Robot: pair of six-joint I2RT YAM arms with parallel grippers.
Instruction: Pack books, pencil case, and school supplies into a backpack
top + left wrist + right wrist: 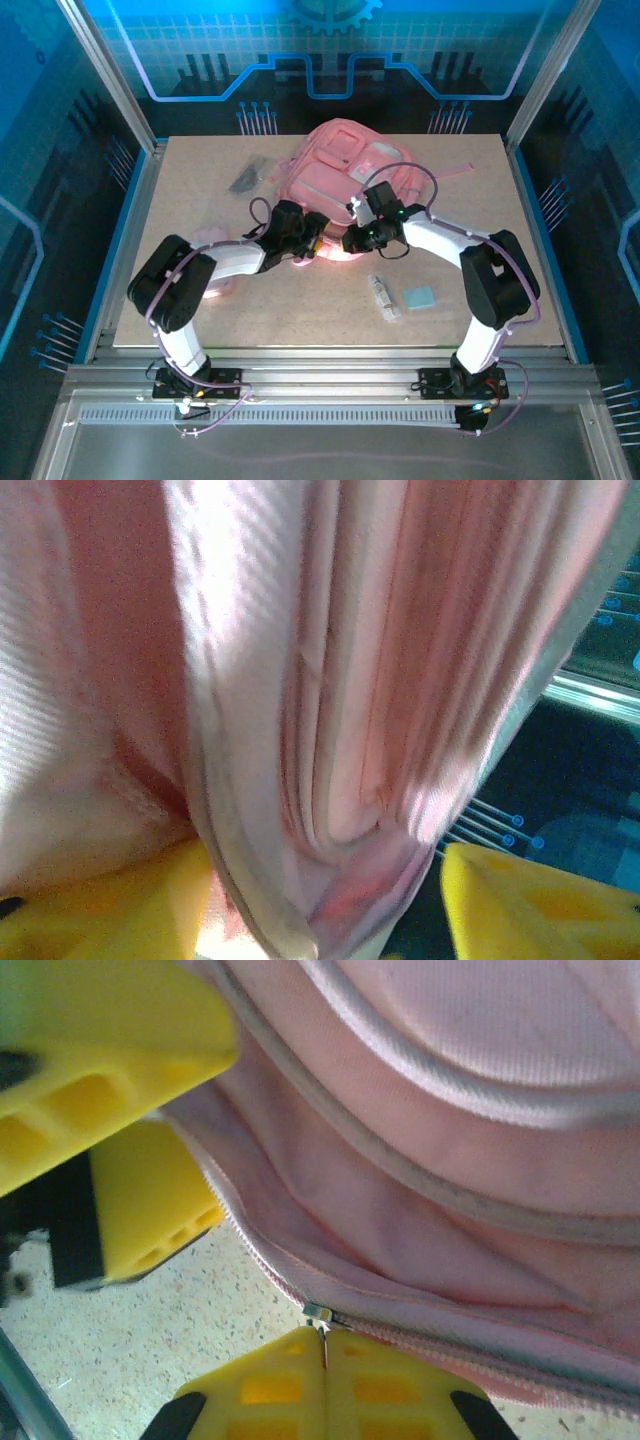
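Observation:
The zipper track (545, 1373) runs on toward the strap's side of the backpack. My right gripper should drag the pull along that way next and release it there.
The pink backpack (340, 170) lies at the back middle of the table, its near edge lifted between both grippers. My right gripper (325, 1345) is shut on the pull of the zipper slider (318, 1312) at the bag's opening (420, 1260). My left gripper (325, 880) has its yellow fingers (100, 900) apart, with a hanging fold of the backpack fabric (330, 730) between them; the right-hand finger stands clear of the cloth. In the top view the left gripper (318, 243) and right gripper (350, 240) meet at the bag's front edge. The books are hidden.
A whitish tube (383, 296) and a light-blue pad (419, 297) lie on the table in front of the right arm. A dark grey translucent item (244, 178) sits left of the backpack. Something pale pink (212, 236) shows partly behind the left arm. A strap (465, 172) trails right.

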